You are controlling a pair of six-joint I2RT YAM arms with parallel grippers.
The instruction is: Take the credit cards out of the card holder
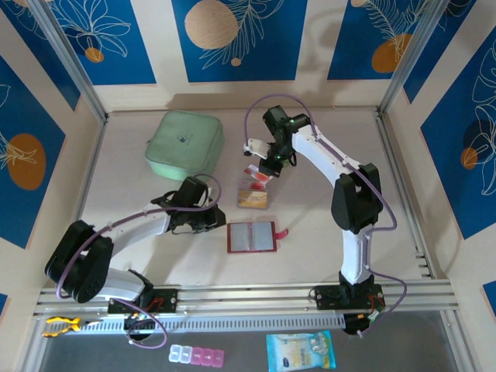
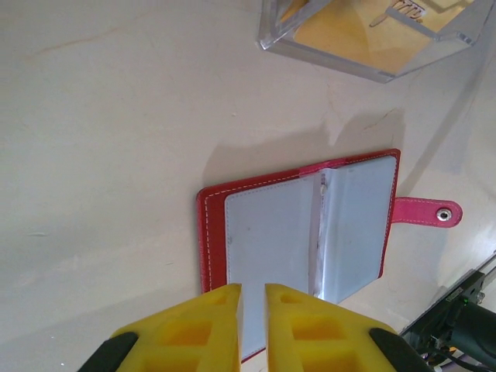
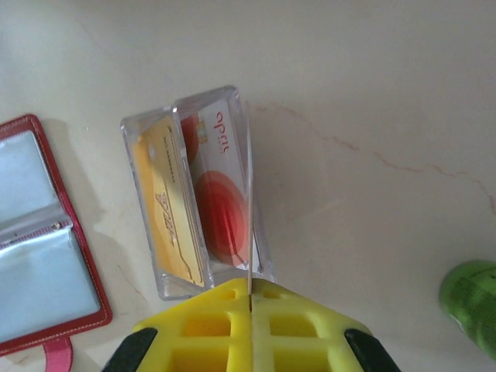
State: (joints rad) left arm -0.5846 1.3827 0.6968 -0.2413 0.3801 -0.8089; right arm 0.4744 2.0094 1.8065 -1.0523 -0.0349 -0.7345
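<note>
My right gripper moves down with the card upright next and releases the card in the box's far section [image 1: 252, 185] [image 3: 222, 180], beside the red-and-white card.
The card holder [image 1: 252, 237] lies open on the table, grey pockets up, red tab [image 1: 280, 232] to its right. My left gripper [image 1: 219, 220] is at its left edge; in the left wrist view it [image 2: 253, 288] stands narrowly open over the grey pocket [image 2: 271, 232], with nothing gripped. My right gripper [image 3: 249, 285] is shut on a thin credit card [image 3: 249, 194] seen edge-on, held upright above a clear plastic box [image 3: 147, 155]. An orange-yellow card [image 3: 167, 205] and a red-and-white card [image 3: 221, 194] stand in that box. The right gripper [image 1: 267, 164] is above the box [image 1: 253, 194].
A pale-green square pouch [image 1: 184, 144] sits at the back left, out of sight in the right wrist view. The clear box [image 2: 372, 35] lies just beyond the wallet. A pill organiser [image 1: 197, 355] and a blue packet [image 1: 301, 350] lie in front of the rail.
</note>
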